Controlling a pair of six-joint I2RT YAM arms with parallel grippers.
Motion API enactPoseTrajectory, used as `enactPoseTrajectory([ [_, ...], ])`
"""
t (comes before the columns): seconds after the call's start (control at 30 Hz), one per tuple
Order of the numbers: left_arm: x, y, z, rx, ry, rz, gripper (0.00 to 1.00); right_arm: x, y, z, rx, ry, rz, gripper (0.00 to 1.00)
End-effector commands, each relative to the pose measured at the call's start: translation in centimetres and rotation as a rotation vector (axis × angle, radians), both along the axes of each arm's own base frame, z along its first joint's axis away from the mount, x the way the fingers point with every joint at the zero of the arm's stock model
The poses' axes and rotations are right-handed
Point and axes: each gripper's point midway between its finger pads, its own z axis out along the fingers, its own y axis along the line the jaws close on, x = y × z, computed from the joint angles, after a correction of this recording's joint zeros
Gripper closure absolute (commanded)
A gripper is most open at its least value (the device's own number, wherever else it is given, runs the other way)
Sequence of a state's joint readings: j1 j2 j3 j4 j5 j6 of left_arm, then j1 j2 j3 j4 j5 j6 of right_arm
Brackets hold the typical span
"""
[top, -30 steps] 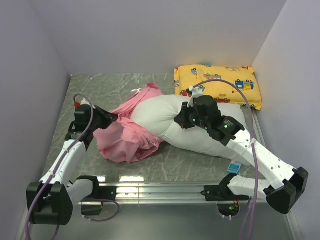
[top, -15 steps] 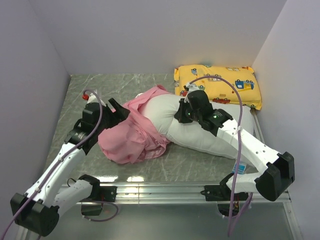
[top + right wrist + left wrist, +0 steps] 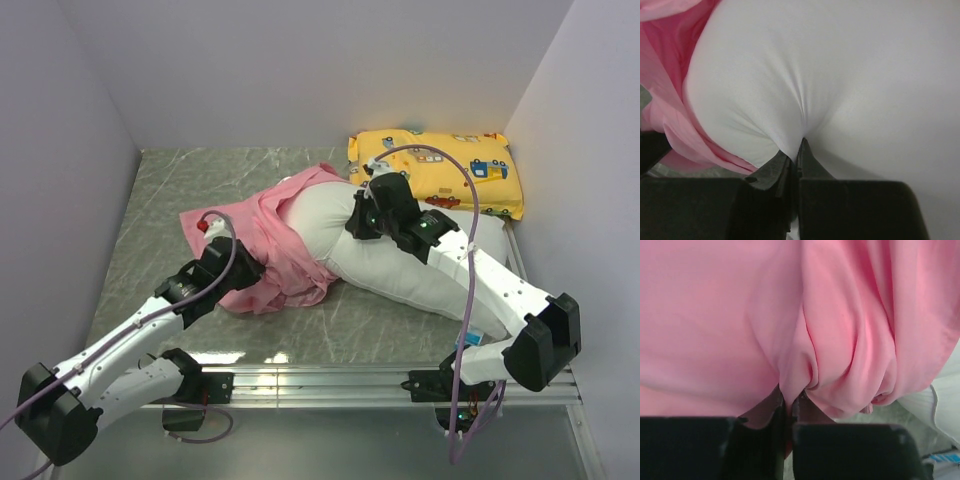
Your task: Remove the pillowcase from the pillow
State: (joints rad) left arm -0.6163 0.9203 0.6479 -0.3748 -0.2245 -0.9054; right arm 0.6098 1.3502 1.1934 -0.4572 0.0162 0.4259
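Observation:
My right gripper is about to lift the pillow clear, then lower it and let it go, because the pillowcase still covers the pillow's end to that gripper's left in the top view.
The white pillow [image 3: 400, 265] lies slanted across the table, its left end still inside the bunched pink pillowcase [image 3: 270, 240]. My left gripper [image 3: 243, 272] is at the pillowcase's near edge, and the left wrist view shows it [image 3: 790, 402] shut on a pinched fold of the pink pillowcase [image 3: 840, 340]. My right gripper [image 3: 357, 222] rests on top of the pillow, close to the pillowcase's opening. In the right wrist view that gripper [image 3: 797, 150] is shut on a tuck of the white pillow [image 3: 840, 75], with the pink pillowcase [image 3: 670, 95] bunched at the left.
A yellow pillow with cartoon vehicles [image 3: 435, 170] lies at the back right, against the right wall. A small blue-and-white tag [image 3: 468, 336] shows at the white pillow's near right end. Walls enclose the grey marbled table [image 3: 170, 190] on three sides.
My left gripper let go at the pillowcase's left side, swung toward the near side and closed on a fold there. The pillowcase now lies flatter and spread out to the left. My right gripper shifted slightly back-left, holding the pillow.

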Motion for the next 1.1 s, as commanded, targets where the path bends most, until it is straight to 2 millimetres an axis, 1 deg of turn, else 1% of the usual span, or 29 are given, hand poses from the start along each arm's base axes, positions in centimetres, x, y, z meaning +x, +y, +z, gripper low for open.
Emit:
enactPoseTrajectory([
  [0.0, 1.1, 4.1, 0.9, 0.054, -0.059, 0.228, 0.94, 2.0, -1.7, 6.0, 0.034, -0.167, -0.092, 1.0],
  [0.03, 1.0, 5.0, 0.8, 0.072, -0.058, 0.26, 0.96, 2.2, -2.7, 6.8, 0.037, -0.182, -0.117, 1.0],
  [0.07, 1.3, 6.2, 0.8, 0.074, -0.06, 0.308, 0.99, 2.1, -3.3, 7.0, 0.038, -0.184, -0.126, 1.0],
  [0.1, 1.3, 6.9, 0.1, 0.07, -0.048, 0.329, 0.99, 2.1, -3.7, 7.5, 0.045, -0.194, -0.134, 1.0],
  [0.13, 1.6, 7.6, 0.1, 0.054, -0.052, 0.351, 0.99, 1.8, -4.4, 8.3, 0.06, -0.209, -0.143, 1.0],
  [0.17, 2.2, 9.5, -0.2, 0.041, -0.049, 0.417, 0.99, 1.9, -5.3, 8.6, 0.065, -0.211, -0.161, 1.0],
  [0.2, 2.1, 10.3, -1.4, 0.038, -0.026, 0.431, 1.0, 1.8, -6.0, 9.0, 0.073, -0.22, -0.173, 1.0],
  [0.23, 2.1, 10.7, -1.7, 0.014, -0.02, 0.438, 0.99, 1.3, -6.7, 9.9, 0.088, -0.241, -0.181, 1.0],
  [0.27, 2.7, 12.3, -1.7, -0.001, -0.031, 0.497, 1.0, 1.4, -7.8, 10.1, 0.087, -0.243, -0.207, 1.0],
  [0.3, 2.5, 13.1, -2.7, 0.001, -0.016, 0.523, 1.0, 1.2, -8.3, 10.4, 0.089, -0.25, -0.212, 1.0],
  [0.33, 2.6, 13.6, -3.1, -0.009, -0.004, 0.534, 1.0, 0.6, -9.0, 11.1, 0.101, -0.268, -0.219, 1.0],
  [0.37, 3.0, 15.0, -3.2, -0.02, -0.01, 0.584, 0.98, 0.3, -9.6, 11.2, 0.107, -0.265, -0.221, 1.0],
  [0.4, 3.0, 15.5, -4.0, -0.016, 0.007, 0.592, 0.96, 0.4, -10.7, 11.4, 0.107, -0.273, -0.246, 1.0],
  [0.43, 3.1, 16.0, -4.3, -0.035, 0.015, 0.602, 0.95, 0.1, -11.5, 11.8, 0.113, -0.286, -0.256, 1.0],
  [0.53, 3.5, 16.5, -5.0, -0.043, 0.027, 0.612, 0.95, -0.2, -12.7, 11.6, 0.105, -0.288, -0.274, 1.0],
  [0.6, 3.7, 16.8, -5.0, -0.035, 0.035, 0.623, 0.96, -0.4, -12.5, 11.4, 0.12, -0.28, -0.267, 1.0],
  [0.63, 3.8, 16.8, -4.9, -0.033, 0.03, 0.622, 0.97, -0.5, -12.5, 11.0, 0.126, -0.27, -0.263, 1.0],
  [0.67, 3.9, 16.9, -4.7, -0.033, 0.024, 0.622, 0.99, -0.5, -12.3, 11.1, 0.139, -0.271, -0.258, 1.0],
  [0.7, 4.0, 17.6, -4.6, -0.029, 0.02, 0.646, 1.0, -0.6, -12.1, 11.0, 0.147, -0.269, -0.249, 1.0],
  [0.8, 4.5, 18.5, -4.0, -0.027, 0.017, 0.683, 0.99, -1.5, -11.2, 11.6, 0.18, -0.265, -0.194, 1.0],
  [0.83, 4.7, 18.6, -4.1, -0.029, 0.023, 0.682, 1.0, -2.1, -10.8, 12.5, 0.201, -0.279, -0.164, 1.0],
  [0.87, 5.1, 18.5, -4.0, -0.039, 0.019, 0.676, 1.0, -2.5, -10.6, 12.9, 0.209, -0.281, -0.148, 1.0],
  [0.9, 5.5, 18.0, -3.7, -0.06, 0.016, 0.654, 0.99, -3.3, -10.1, 14.2, 0.236, -0.3, -0.112, 1.0],
  [0.93, 5.5, 17.9, -3.9, -0.062, 0.021, 0.65, 1.0, -3.5, -10.2, 14.9, 0.242, -0.312, -0.111, 1.0],
  [1.0, 5.8, 17.9, -3.9, -0.073, 0.016, 0.653, 1.0, -4.9, -9.4, 16.4, 0.293, -0.321, -0.06, 1.0],
  [1.03, 5.8, 18.0, -3.9, -0.07, 0.014, 0.657, 0.99, -6.0, -9.1, 18.3, 0.327, -0.357, -0.029, 1.0],
  [1.07, 5.9, 18.0, -3.9, -0.066, 0.013, 0.657, 0.99, -7.2, -8.2, 19.4, 0.376, -0.36, 0.033, 1.0],
])
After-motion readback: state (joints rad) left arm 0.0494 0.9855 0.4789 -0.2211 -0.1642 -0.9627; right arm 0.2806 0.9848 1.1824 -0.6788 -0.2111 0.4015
